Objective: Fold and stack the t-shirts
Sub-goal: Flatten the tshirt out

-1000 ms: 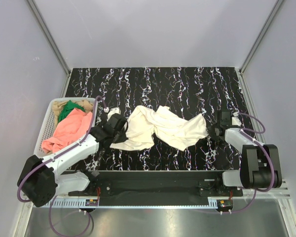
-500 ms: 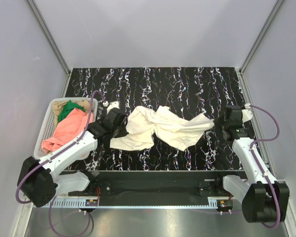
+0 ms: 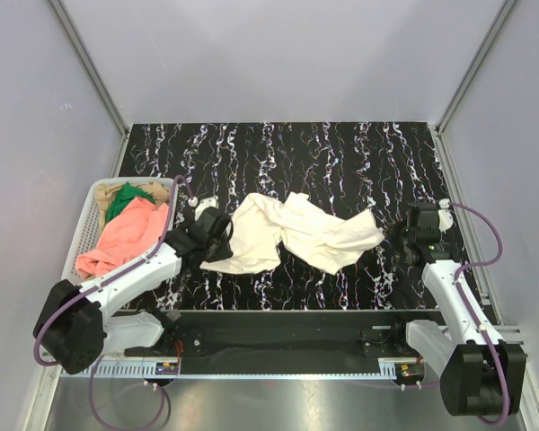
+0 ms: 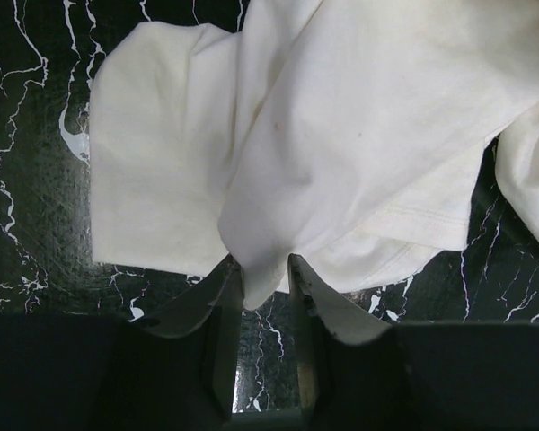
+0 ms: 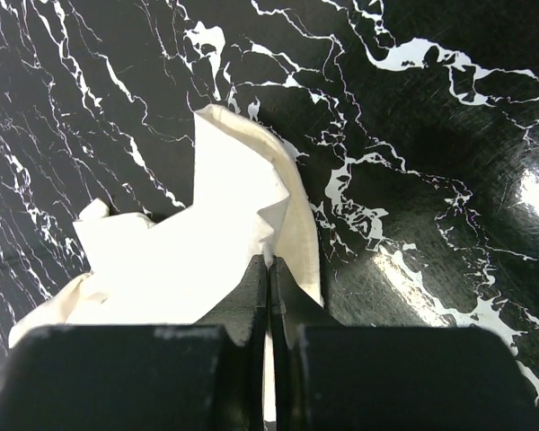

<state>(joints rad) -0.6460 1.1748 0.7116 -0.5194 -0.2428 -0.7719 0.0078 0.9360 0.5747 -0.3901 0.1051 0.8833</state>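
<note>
The tip of the hanging fold [image 4: 260, 269] is already down between the open fingers, so my left gripper should next lower slightly at the t-shirt's end and close on the fold.
The cream-white t-shirt [image 3: 296, 233] lies crumpled across the middle of the black marbled table. My left gripper [image 3: 217, 235] is at its left end. In the left wrist view its jaws [image 4: 266, 269] stand apart, and a hanging fold of the t-shirt [image 4: 341, 135] dips between the fingertips. My right gripper [image 3: 397, 232] is at the shirt's right corner. The right wrist view shows it [image 5: 269, 262] shut on a pinch of the cream cloth [image 5: 189, 260]. Salmon-pink [image 3: 126, 235], green [image 3: 121, 202] and tan [image 3: 153, 191] t-shirts are heaped in the basket.
A white mesh basket [image 3: 83, 229] stands at the table's left edge, beside the left arm. Grey walls close in the table at the back and on both sides. Bare black tabletop [image 3: 341, 153] stretches behind the cream shirt.
My left gripper's jaws have parted from shut. The right gripper stayed closed on the shirt's right corner, and the right arm lifted it.
</note>
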